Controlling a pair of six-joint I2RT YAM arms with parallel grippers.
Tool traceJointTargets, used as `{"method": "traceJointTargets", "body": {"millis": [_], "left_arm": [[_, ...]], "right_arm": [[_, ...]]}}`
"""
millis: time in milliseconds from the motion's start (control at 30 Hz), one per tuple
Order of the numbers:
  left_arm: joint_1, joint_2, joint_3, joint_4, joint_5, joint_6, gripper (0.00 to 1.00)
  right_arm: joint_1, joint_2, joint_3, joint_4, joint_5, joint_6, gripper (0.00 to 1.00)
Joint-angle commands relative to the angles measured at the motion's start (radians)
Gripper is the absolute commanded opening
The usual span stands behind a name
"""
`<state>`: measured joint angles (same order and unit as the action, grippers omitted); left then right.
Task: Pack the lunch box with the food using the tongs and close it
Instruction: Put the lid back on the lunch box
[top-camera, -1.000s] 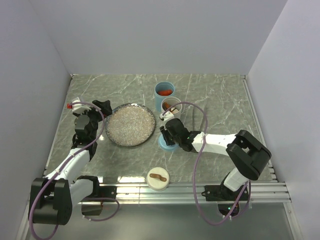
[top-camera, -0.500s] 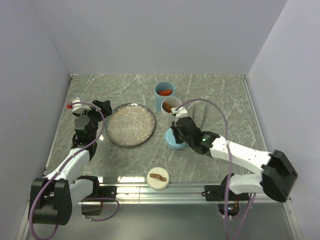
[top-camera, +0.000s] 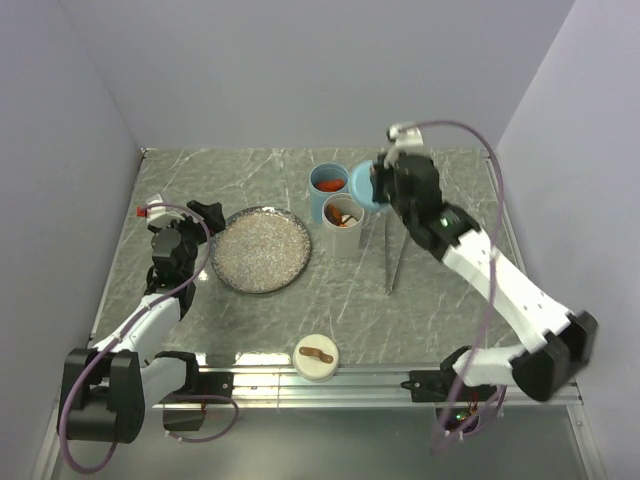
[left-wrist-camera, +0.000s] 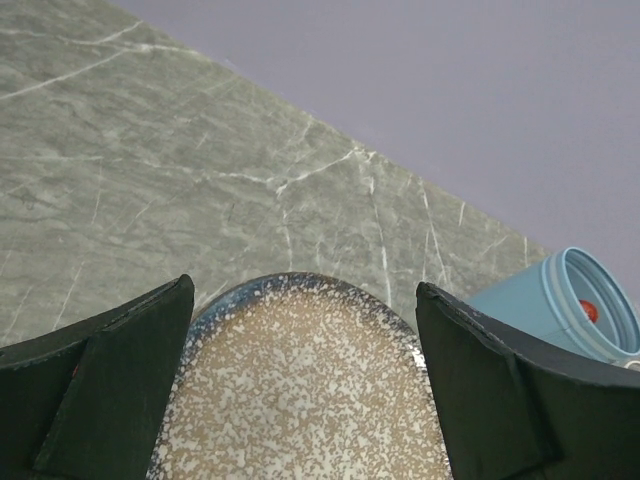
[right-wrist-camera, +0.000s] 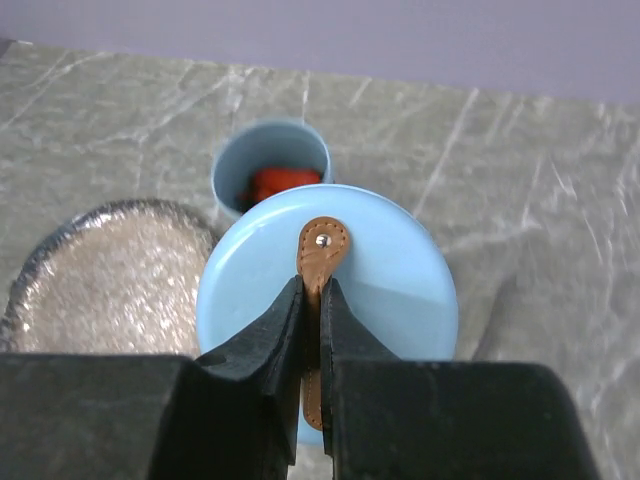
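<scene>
My right gripper goes to the left in the top view next, lowers the lid onto the blue cup's rim (top-camera: 329, 178) (right-wrist-camera: 270, 165) and releases it, as the food lies uncovered.
My right gripper (right-wrist-camera: 312, 287) is shut on the brown strap handle of the round blue lid (right-wrist-camera: 385, 285), which hangs in the air. In the top view the lid (top-camera: 361, 186) is just right of the lunch box's blue cup (top-camera: 329, 180), which holds orange-red food (right-wrist-camera: 277, 184). The white cup (top-camera: 343, 212) in front of the blue one also holds food. The grey metal tongs (top-camera: 396, 255) lie on the table right of the cups. My left gripper (top-camera: 203, 228) is open and empty over the left rim of the speckled plate (left-wrist-camera: 300, 400).
A white round lid (top-camera: 316, 357) with a brown strap lies near the front edge. The speckled plate (top-camera: 260, 249) sits left of the cups. The blue cup (left-wrist-camera: 565, 300) shows at the right of the left wrist view. Walls enclose the marble table.
My right gripper closed on the blue lid's strap and carried the lid from the table in front of the white cup up and back beside the blue cup. The left arm stayed still.
</scene>
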<state>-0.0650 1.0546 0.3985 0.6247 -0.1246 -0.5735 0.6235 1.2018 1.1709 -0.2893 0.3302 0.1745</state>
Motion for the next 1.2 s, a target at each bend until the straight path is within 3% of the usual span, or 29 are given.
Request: {"method": "traceJointTargets", "body": {"millis": [0, 233, 400, 1167], "left_arm": [[0.004, 0.024, 0.036, 0.041, 0.006, -0.009, 0.99], [0.004, 0.057, 0.066, 0.043, 0.023, 0.003, 0.99], [0.005, 0.102, 0.08, 0.041, 0.029, 0.003, 0.99], [0.005, 0.142, 0.088, 0.056, 0.039, -0.003, 0.99]], "right_arm": [[-0.071, 0.197, 0.225, 0.067, -0.184, -0.081, 0.06], [-0.097, 0.678, 0.741, -0.109, -0.319, -0.127, 0.06], [-0.099, 0.87, 0.993, -0.223, -0.344, -0.127, 0.06], [-0.1, 0.851, 0.868, -0.24, -0.247, -0.136, 0.06]]}}
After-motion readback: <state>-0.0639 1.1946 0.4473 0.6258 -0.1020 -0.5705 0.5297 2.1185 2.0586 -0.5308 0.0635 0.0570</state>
